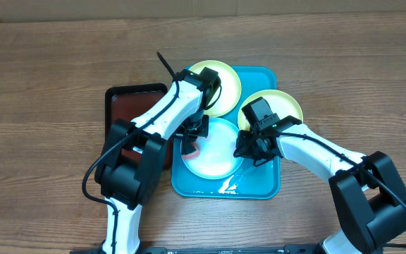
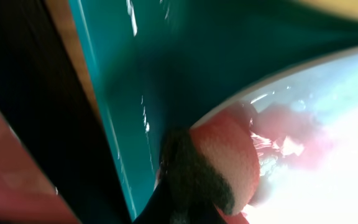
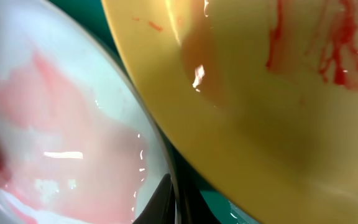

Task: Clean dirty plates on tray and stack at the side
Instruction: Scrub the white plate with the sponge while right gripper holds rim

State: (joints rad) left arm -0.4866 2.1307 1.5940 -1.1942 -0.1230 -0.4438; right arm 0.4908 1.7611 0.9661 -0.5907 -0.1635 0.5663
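I will lift my left gripper next and carry the sponge over the black tray [image 1: 127,108] [image 2: 11,168] to let it go, because the tray is to the left of my gripper in the overhead view.
Three plates lie on the turquoise tray [image 1: 266,180]. Two are yellow-green: one at the back [image 1: 220,83], one at the right [image 1: 282,106], the latter streaked with red [image 3: 278,106]. The pale blue-green plate [image 1: 217,156] lies in front, with a pink-red smear [image 3: 55,130]. My left gripper [image 1: 194,134] is shut on a reddish sponge with a dark scouring side [image 2: 225,158], which presses on the left edge of the pale plate [image 2: 328,124]. My right gripper [image 1: 250,149] is shut on that plate's right rim [image 3: 178,205], one finger on each side of it.
A smaller black tray with a red-brown inside [image 1: 129,106] stands against the turquoise tray's left side [image 2: 23,124]. Wet patches shine on the turquoise tray's front [image 1: 230,185]. Bare wooden table surrounds both trays.
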